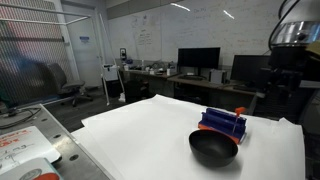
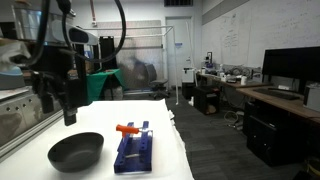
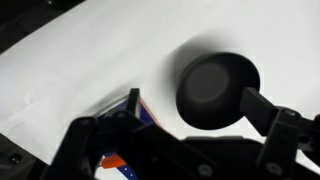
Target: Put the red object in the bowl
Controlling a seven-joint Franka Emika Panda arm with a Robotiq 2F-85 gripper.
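The robot's gripper has to move from the bowl toward the blue rack next, then turn and go down to the red object (image 1: 238, 116) (image 3: 113, 161), because its open fingers have only the bowl between them.
The matte black bowl (image 1: 213, 148) sits on the white table, right next to the blue slatted rack (image 1: 223, 124). The small red object (image 1: 239, 111) rests on top of the rack; it shows as a red-orange piece in the other exterior view (image 2: 127, 129) too. My gripper (image 2: 68, 116) hangs open and empty above the table, well above and off to the side of the bowl (image 2: 75, 150) and apart from the rack (image 2: 133, 150). In the wrist view the open fingers (image 3: 190, 108) frame the bowl (image 3: 215, 88). The rack's blue edge (image 3: 146, 112) and a bit of red-orange (image 3: 114, 161) peek out at the lower left.
The white table (image 1: 140, 130) ends close to the bowl and rack on one side (image 2: 180, 150). A metal bench with papers (image 1: 25, 140) stands beside it. Desks with monitors (image 1: 198, 60) line the back wall.
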